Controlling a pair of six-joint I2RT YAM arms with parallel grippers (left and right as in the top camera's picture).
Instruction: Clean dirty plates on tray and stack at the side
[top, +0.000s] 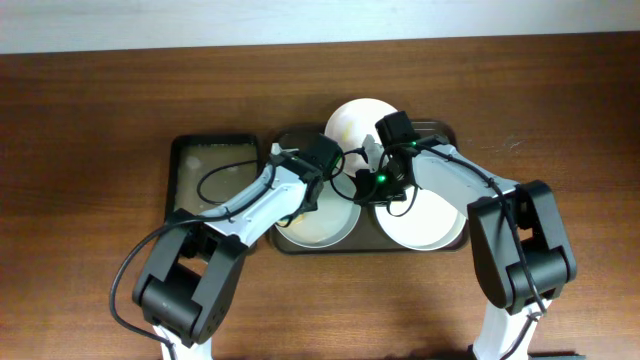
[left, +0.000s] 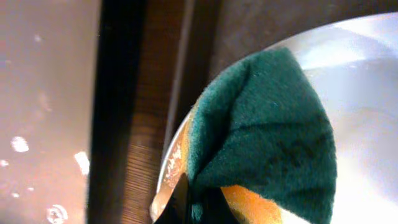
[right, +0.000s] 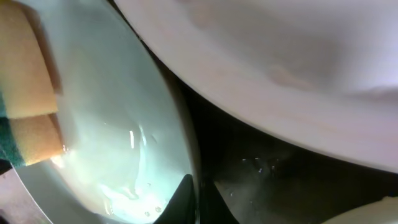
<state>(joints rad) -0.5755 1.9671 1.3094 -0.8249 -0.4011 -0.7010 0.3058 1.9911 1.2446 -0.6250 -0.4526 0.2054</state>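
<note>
I will lift the plate across to the bare tabletop beside the brown tray, right of my right gripper in the overhead view, then lower and release it.
Three white plates lie on the dark brown tray (top: 452, 130): one at the back (top: 352, 120), one front left (top: 325, 228), one front right (top: 425, 225). My left gripper (top: 322, 165) is shut on a green and orange sponge (left: 267, 124) and presses it onto the front left plate (left: 367, 93) near its rim. My right gripper (top: 372, 180) is shut on that same wet plate's rim (right: 198, 199). In the right wrist view the sponge (right: 25, 93) lies inside this plate (right: 112, 124), and the back plate (right: 280, 62) is above it.
A smaller black tray (top: 210, 175) with water drops stands left of the brown tray; it also shows in the left wrist view (left: 43, 93). A strip of wooden table (left: 149, 124) separates them. The brown tray's wet floor (right: 267, 180) shows between the plates.
</note>
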